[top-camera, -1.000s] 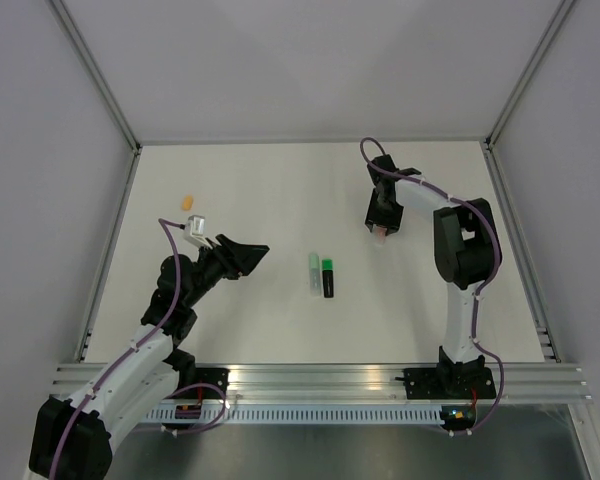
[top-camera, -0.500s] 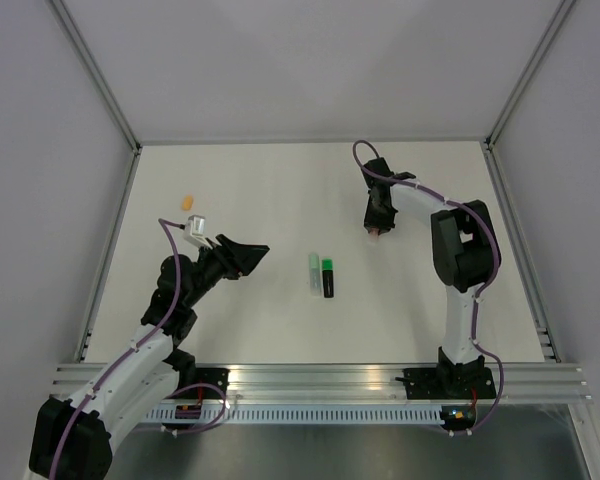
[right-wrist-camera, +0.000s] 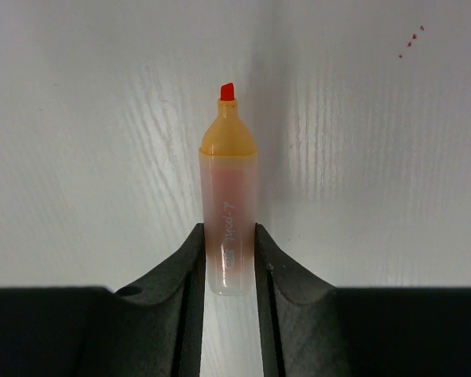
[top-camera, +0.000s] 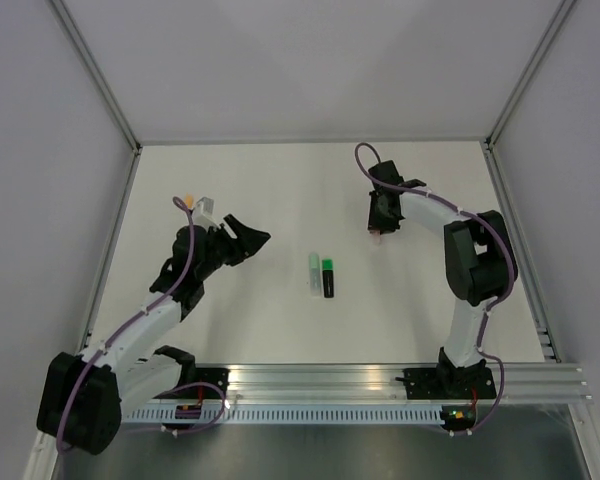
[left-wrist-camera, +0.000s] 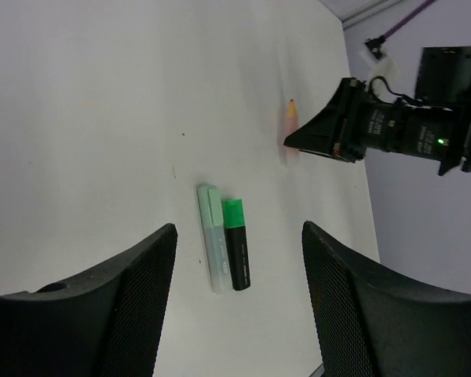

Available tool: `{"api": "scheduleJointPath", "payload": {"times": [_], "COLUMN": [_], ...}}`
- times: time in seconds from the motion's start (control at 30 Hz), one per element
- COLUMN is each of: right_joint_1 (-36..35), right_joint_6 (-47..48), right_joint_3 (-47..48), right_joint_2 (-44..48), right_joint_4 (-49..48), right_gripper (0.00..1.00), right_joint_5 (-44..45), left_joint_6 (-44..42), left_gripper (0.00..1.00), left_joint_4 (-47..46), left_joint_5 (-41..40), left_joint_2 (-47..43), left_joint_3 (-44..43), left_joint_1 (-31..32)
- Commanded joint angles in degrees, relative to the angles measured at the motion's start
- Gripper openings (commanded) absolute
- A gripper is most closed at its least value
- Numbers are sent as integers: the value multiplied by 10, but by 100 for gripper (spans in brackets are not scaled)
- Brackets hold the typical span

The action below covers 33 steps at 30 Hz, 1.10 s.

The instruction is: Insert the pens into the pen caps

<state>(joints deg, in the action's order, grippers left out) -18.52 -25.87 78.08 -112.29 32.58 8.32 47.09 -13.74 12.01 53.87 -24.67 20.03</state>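
Observation:
Next, my left gripper swings outward and to the left in the top view, then down onto the small orange cap (top-camera: 187,201), since the orange pen's tip is bare.
In the right wrist view the salmon orange pen (right-wrist-camera: 229,196) is held just off the table, its red tip bare and pointing away. My right gripper (right-wrist-camera: 229,263) is shut on the pen's rear end; from above it (top-camera: 379,232) sits at the far right. A pale mint pen (top-camera: 313,272) and a black pen (top-camera: 328,279) with a bright green far end lie side by side mid-table, and both look capped. A small orange cap (top-camera: 187,201) lies far left, just behind my left wrist. My left gripper (top-camera: 246,240) hangs open and empty, left of the pair.
The left wrist view looks past its fingers (left-wrist-camera: 133,290) at the mint pen (left-wrist-camera: 210,250), the black pen (left-wrist-camera: 236,256) and the orange pen (left-wrist-camera: 291,118) under the right gripper (left-wrist-camera: 292,143). Aluminium rails (top-camera: 510,250) border the table.
The right jaws have closed onto the orange pen and the arm has shifted slightly. The left arm has moved slightly, its wrist still next to the orange cap.

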Motion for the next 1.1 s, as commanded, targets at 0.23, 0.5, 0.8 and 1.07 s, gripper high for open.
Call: {"api": "scheduleJointPath", "payload": {"times": [0.23,0.5,0.8,1.07], "right_joint_1": [1,-17,-28,-28], "right_joint_6": [14,-50,-101,-109], "right_joint_3": [-114,-316,-413,-421], "right_joint_2": [234,480,610,647], "right_joint_4": [-140,-261,-356,-364], "right_gripper": [0,0,0,0], "right_joint_5": [-112,-254,-374,-410], "left_joint_6": [84,77,-115,-374], "left_gripper": [68,67,68,63], "left_joint_4": [216,304,430,390], "left_joint_5": [-14,-53,-135,-88], "left_joint_2": [201,278,457,554], "left_joint_3": [-230,-372,-610,-642], "left_joint_1": [-129,-246,-268,-269]}}
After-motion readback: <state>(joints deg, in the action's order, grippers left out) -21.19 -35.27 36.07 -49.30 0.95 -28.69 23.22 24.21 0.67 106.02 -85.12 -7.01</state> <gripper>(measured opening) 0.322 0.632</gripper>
